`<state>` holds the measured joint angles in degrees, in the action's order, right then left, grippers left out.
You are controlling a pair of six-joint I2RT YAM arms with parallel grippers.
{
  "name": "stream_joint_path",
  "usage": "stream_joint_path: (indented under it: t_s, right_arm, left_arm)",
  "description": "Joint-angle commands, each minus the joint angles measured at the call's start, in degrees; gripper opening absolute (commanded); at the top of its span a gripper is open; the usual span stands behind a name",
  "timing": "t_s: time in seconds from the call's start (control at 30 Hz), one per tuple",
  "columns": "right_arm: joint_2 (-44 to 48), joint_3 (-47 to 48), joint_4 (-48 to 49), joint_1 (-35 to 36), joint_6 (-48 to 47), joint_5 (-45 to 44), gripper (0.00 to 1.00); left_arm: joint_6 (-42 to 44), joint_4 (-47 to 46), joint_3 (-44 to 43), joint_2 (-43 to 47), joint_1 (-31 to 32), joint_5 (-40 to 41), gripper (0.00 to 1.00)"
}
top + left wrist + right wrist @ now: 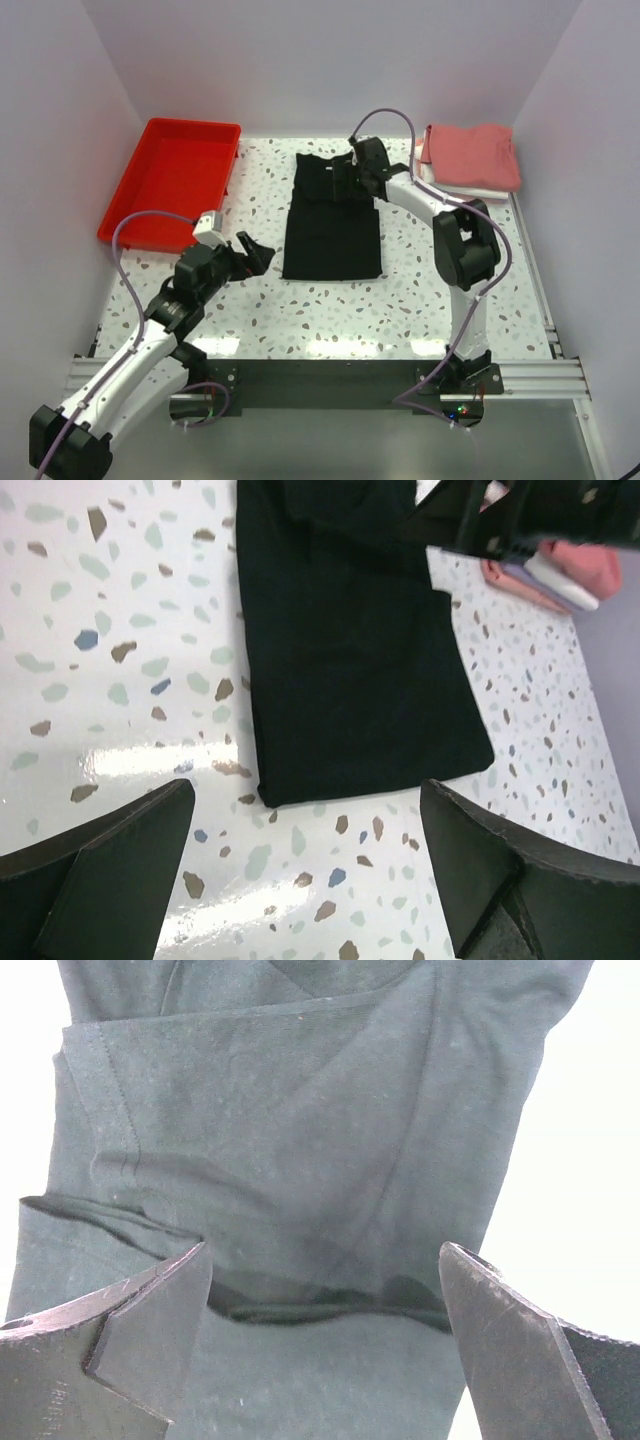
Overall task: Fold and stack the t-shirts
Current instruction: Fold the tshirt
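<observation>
I will next move my left gripper down and across to the near corner of the black t-shirt on the tray's side, just beyond the gripper's open fingers.
The black t-shirt (333, 220) lies folded into a long strip in the middle of the table. My right gripper (345, 183) is open just above its far end. In the right wrist view the open right gripper (325, 1300) straddles a folded edge of the black cloth (300, 1140). My left gripper (258, 252) is open and empty, high over the table left of the shirt's near-left corner. In the left wrist view the left gripper (305, 870) sits just short of the shirt's near edge (350, 660). A folded salmon-red t-shirt (470, 157) lies on white cloth at the far right.
A red plastic tray (175, 180) stands at the far left. White walls close in the table on three sides. The right arm (520, 520) crosses the top of the left wrist view, with the salmon stack (585, 565) behind it.
</observation>
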<state>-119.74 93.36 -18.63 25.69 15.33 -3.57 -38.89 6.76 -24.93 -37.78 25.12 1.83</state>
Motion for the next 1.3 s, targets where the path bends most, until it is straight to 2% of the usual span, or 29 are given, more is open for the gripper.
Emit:
stream_joint_path:
  t_s: [0.0, 0.13, 0.3, 0.37, 0.57, 0.7, 0.83, 0.9, 1.27]
  right_arm:
    - [7.5, -1.7, -1.7, 0.2, -1.1, 1.0, 0.99]
    - [17.6, -11.2, 1.0, 0.2, 2.0, -0.4, 0.99]
    - [32.5, -27.6, 5.2, 0.2, 6.6, -3.7, 0.99]
    - [35.4, -32.7, 4.9, 0.2, 7.3, -4.4, 0.99]
    - [42.8, -41.5, 2.8, 0.1, 9.5, -5.4, 0.99]
    - [45.6, -43.3, 2.7, 0.1, 9.5, -6.1, 0.99]
    - [47.0, -43.5, 2.1, 0.1, 8.9, -5.2, 0.99]
    - [47.5, -43.6, 1.5, 0.1, 8.8, -5.0, 0.99]
    - [50.6, -46.4, 1.0, 0.1, 8.6, -4.4, 0.99]
  left_arm:
    - [-1.4, -4.3, 1.7, -2.3, -0.3, -3.8, 1.00]
    - [-0.7, -8.5, 2.9, -7.6, -0.3, -7.2, 1.00]
    - [-0.1, -12.2, 3.7, -14.6, -0.3, -14.0, 1.00]
    - [-0.2, -14.5, 4.8, -17.7, -0.3, -16.9, 1.00]
    - [0.7, -17.6, 5.9, -24.7, -0.2, -19.8, 0.87]
    - [1.3, -20.6, 5.9, -29.7, -0.2, -22.2, 0.78]
    - [1.2, -24.5, 5.6, -34.5, -0.2, -23.0, 0.62]
    - [1.5, -24.8, 5.3, -35.7, -0.2, -22.1, 0.57]
    - [0.6, -29.1, 5.0, -40.9, -0.2, -16.5, 0.52]
